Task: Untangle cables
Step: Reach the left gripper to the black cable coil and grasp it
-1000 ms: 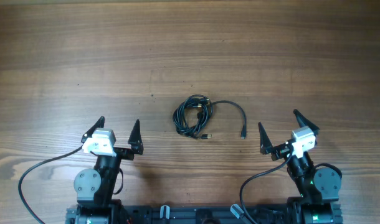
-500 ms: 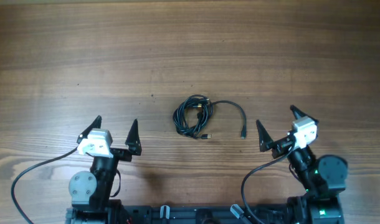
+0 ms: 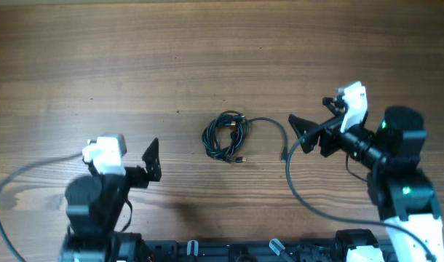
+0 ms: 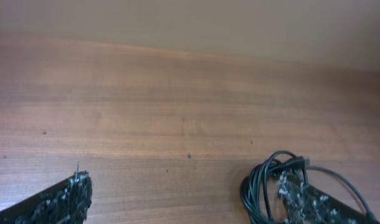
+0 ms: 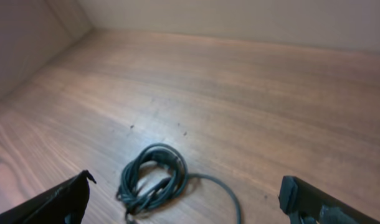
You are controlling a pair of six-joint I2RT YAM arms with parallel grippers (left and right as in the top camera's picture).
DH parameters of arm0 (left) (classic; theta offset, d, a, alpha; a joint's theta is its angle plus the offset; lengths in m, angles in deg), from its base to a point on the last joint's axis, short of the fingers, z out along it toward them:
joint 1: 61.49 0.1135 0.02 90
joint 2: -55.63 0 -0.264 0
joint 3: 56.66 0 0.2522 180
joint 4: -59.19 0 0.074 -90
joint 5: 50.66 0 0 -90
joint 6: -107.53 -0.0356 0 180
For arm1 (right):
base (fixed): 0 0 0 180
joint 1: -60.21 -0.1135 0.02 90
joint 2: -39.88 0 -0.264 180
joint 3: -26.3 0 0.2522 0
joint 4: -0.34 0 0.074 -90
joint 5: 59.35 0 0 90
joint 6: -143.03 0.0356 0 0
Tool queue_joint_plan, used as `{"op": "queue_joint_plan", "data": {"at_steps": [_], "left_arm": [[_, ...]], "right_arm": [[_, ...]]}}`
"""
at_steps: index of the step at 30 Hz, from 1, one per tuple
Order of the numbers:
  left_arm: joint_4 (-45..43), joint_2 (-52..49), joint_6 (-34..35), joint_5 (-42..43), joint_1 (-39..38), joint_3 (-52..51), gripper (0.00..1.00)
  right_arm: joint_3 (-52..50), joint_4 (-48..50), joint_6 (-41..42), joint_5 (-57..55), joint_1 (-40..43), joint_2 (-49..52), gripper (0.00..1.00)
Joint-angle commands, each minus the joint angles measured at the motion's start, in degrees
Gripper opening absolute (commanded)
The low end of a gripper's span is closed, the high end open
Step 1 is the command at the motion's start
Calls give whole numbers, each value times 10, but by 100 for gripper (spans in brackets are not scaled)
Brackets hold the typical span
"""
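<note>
I will move my left gripper across, outward and down next, onto the bundle's lower cable parts facing it, gathered to its right in the overhead view.
The cables (image 3: pixel 226 136) lie as a coiled black bundle on the wooden table, with one loose strand arcing right to a plug (image 3: pixel 284 154). My left gripper (image 3: pixel 131 159) is open and empty, to the left of and nearer than the bundle. In the left wrist view the bundle (image 4: pixel 268 186) lies by my right finger, and the jaws (image 4: pixel 190 208) are wide apart. My right gripper (image 3: pixel 316 120) is open and empty, just right of the loose strand. In the right wrist view the bundle (image 5: pixel 152 180) lies ahead between the open jaws (image 5: pixel 187 190).
The wooden table (image 3: pixel 222 51) stretches beyond the cables. Thick black arm cables loop through the air at the near left (image 3: pixel 25 182) and near right (image 3: pixel 295 189). The arm bases stand along the near edge.
My right arm has swung forward and to the left, its gripper now close to the loose strand. My left arm has shifted slightly left. The cables have not moved.
</note>
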Motion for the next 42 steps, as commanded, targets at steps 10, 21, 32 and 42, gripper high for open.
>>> {"op": "queue_joint_plan", "data": {"at_steps": [10, 21, 32, 42], "left_arm": [[133, -415, 22, 197, -3, 220, 100], [21, -630, 155, 160, -116, 220, 100], [-92, -733, 244, -108, -258, 220, 73], [-112, -777, 244, -100, -266, 220, 65]], "right_arm": [[148, -145, 51, 70, -1, 99, 100], [148, -130, 75, 68, -1, 156, 100], [147, -138, 77, 48, -1, 184, 100], [147, -143, 77, 31, -1, 184, 100]]}}
